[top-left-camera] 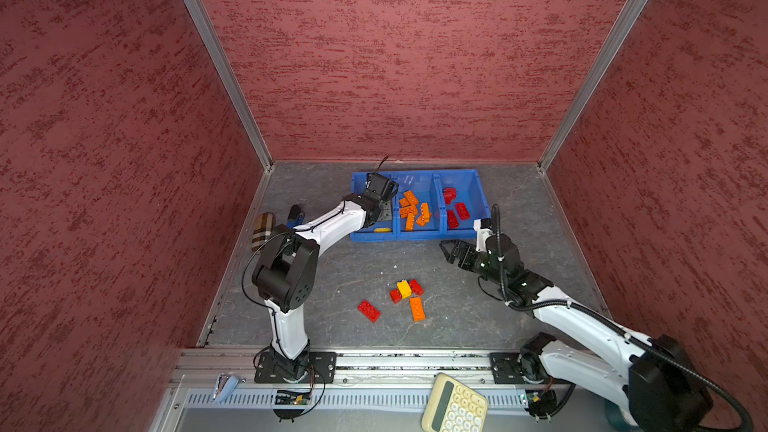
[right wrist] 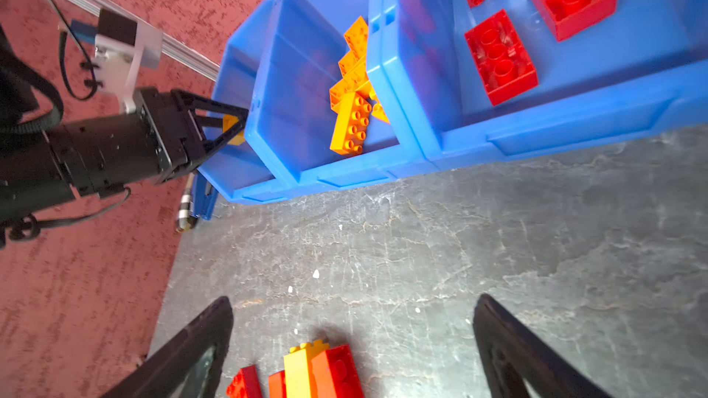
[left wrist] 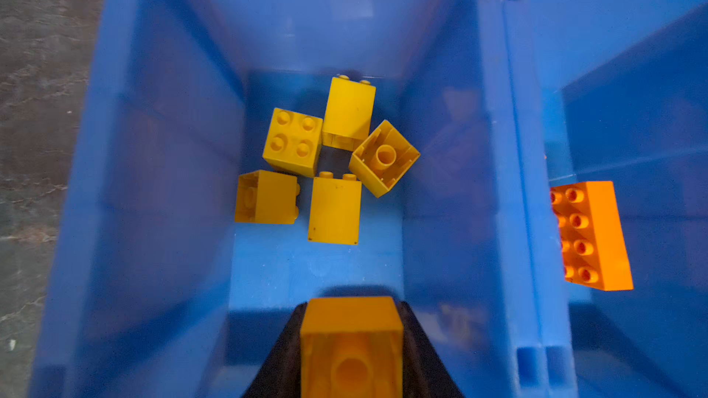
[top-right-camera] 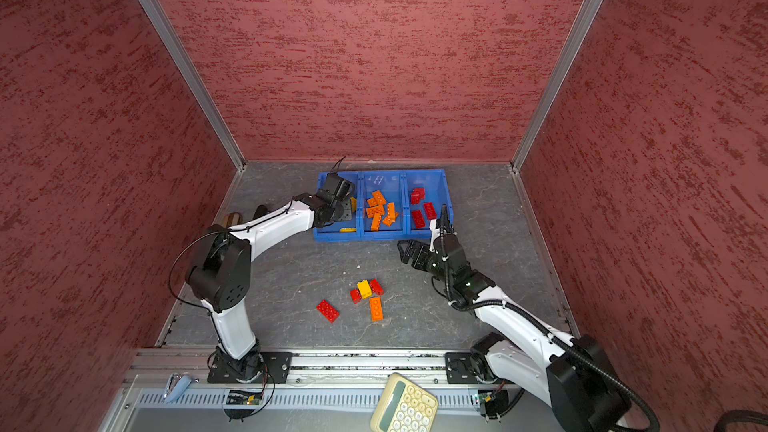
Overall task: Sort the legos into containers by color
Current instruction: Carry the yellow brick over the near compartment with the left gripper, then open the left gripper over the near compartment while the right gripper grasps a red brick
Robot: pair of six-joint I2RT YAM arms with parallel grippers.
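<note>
I will next move my right gripper back and down onto the nearer small red lego (right wrist: 339, 373) by the yellow one, because the red lego is below and back from my fingers.
The three blue containers (top-left-camera: 415, 237) stand in a row at the back. My left gripper (left wrist: 351, 323) hangs over the left one, shut on a yellow lego (left wrist: 351, 338); several yellow legos (left wrist: 293, 142) lie on the floor of that container below. The middle container holds orange legos (top-left-camera: 413, 209), the right one red legos (top-left-camera: 457, 211). On the floor lie a red 2x4 (top-left-camera: 369, 310), an orange 2x4 (top-left-camera: 417, 308) and a yellow lego (top-left-camera: 403, 288) between two small red ones. My right gripper (top-left-camera: 446, 251) hovers open in front of the right container, nothing between its fingers (right wrist: 199, 342).
A cream calculator (top-left-camera: 454, 405) lies on the front rail. A plaid object (top-left-camera: 262, 230) and a blue-black item (top-left-camera: 295, 216) sit by the left wall. Red walls close in three sides.
</note>
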